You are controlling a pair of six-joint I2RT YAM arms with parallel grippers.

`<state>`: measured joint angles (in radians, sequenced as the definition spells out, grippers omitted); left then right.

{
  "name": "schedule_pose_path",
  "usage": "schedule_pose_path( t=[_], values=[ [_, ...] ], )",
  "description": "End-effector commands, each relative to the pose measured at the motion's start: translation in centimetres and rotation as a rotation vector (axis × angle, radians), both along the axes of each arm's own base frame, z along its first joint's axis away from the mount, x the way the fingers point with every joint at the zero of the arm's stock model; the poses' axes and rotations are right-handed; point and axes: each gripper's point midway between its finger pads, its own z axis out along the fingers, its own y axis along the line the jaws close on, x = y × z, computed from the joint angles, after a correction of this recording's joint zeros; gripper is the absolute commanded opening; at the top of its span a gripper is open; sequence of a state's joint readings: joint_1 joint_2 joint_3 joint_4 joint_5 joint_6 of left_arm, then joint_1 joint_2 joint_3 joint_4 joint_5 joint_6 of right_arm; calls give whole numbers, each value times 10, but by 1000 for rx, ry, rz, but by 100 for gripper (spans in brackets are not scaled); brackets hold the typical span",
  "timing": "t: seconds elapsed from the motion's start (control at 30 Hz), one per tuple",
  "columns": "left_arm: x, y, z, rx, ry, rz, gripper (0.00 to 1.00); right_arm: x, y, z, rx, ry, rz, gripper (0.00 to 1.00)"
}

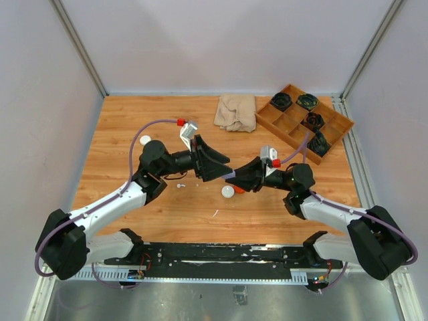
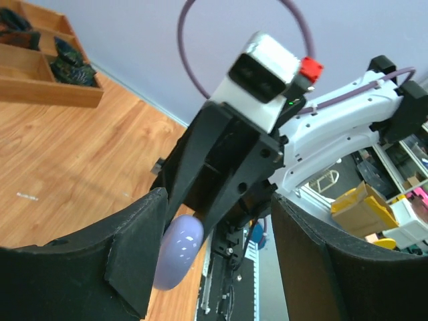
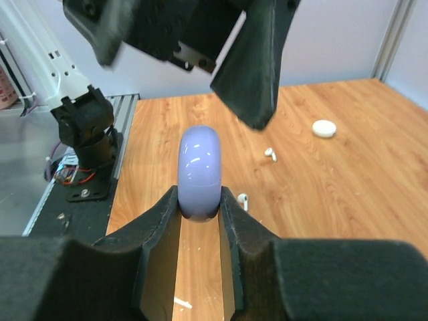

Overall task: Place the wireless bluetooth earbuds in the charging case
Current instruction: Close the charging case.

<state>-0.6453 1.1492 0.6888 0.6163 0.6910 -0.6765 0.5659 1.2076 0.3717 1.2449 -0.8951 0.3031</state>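
Observation:
My right gripper is above the tabletop beside the red case, so next it tips its fingers down, lowers the purple charging case [image 3: 200, 172] and releases it.
My right gripper [image 3: 200, 200] is shut on a pale purple round charging case [image 3: 200, 172], held on edge above the table and closed. In the left wrist view the same case [image 2: 177, 253] is clear of both fingers of my left gripper [image 2: 221, 257], which is open. From above, the two grippers meet tip to tip at mid-table, left gripper [image 1: 223, 170] and right gripper [image 1: 236, 179]. Two small white earbuds [image 3: 270, 154] [image 3: 243, 199] lie on the wood beyond the case; in the top view an earbud [image 1: 180, 186] sits under the left arm.
A white round case [image 1: 228, 191] lies just in front of the grippers and another [image 1: 145, 140] at the left. A crumpled beige cloth [image 1: 235, 112] and a wooden compartment tray [image 1: 334, 114] holding dark items are at the back right. Grey walls enclose the table.

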Motion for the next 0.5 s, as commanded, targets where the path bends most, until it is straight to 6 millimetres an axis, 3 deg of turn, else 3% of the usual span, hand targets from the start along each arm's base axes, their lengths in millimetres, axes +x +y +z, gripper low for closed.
schedule_pose_path(
  t=[0.0, 0.17, 0.33, 0.47],
  values=[
    [-16, 5, 23, -74, -82, -79, 68, -3, -5, -6, -50, 57, 26, 1],
    [-21, 7, 18, -67, -75, -94, 68, 2, -10, -17, -119, 93, -26, 1],
    [25, 25, -17, 94, -15, 179, 71, 26, -29, -44, -269, 230, -222, 1],
    [66, 61, -46, 251, 46, 477, 74, 36, -54, -73, -413, 374, -370, 1]
  ],
)
